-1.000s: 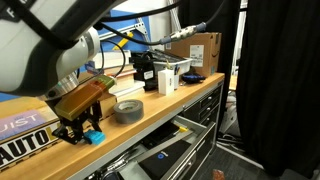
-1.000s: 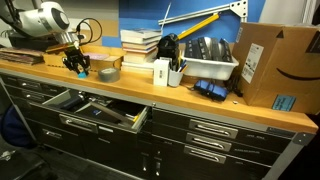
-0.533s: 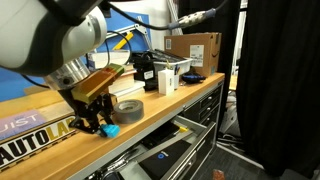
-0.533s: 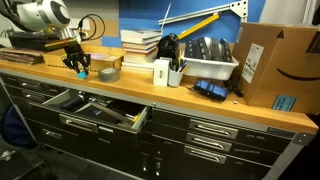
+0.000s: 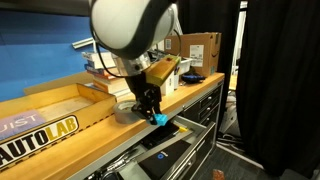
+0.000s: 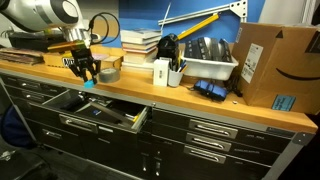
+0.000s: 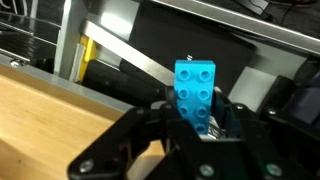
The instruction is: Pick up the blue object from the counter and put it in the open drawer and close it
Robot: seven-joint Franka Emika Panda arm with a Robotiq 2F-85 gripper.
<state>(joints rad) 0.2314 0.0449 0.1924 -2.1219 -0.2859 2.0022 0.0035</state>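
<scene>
The robot needs to move the blue object away from the counter, then down toward the drawer end near the yellow item, before its gripper opens.
My gripper (image 5: pixel 153 110) is shut on the blue object (image 5: pixel 159 118), a small cyan studded block, and holds it in the air just past the front edge of the counter (image 5: pixel 70 125). In the wrist view the blue object (image 7: pixel 195 92) stands between my black fingers (image 7: pixel 197 125), with the counter's wood (image 7: pixel 45 120) at the left and the open drawer (image 7: pixel 230 60) below. In both exterior views the drawer (image 6: pixel 95 112) is pulled out under the counter (image 6: pixel 180 95), and my gripper (image 6: pixel 87 75) hangs above its left part with the blue object (image 6: pixel 88 84).
A grey tape roll (image 6: pixel 107 73) lies on the counter behind my gripper. A shallow wooden tray (image 5: pixel 40 115), a white bin (image 6: pixel 205 65), a cardboard box (image 6: pixel 272 65) and stacked books (image 6: pixel 140 45) stand along the counter. The drawer holds flat dark items (image 5: pixel 165 155).
My gripper has lifted the blue object off the counter and carried it forward past the counter's front edge, over the open drawer.
</scene>
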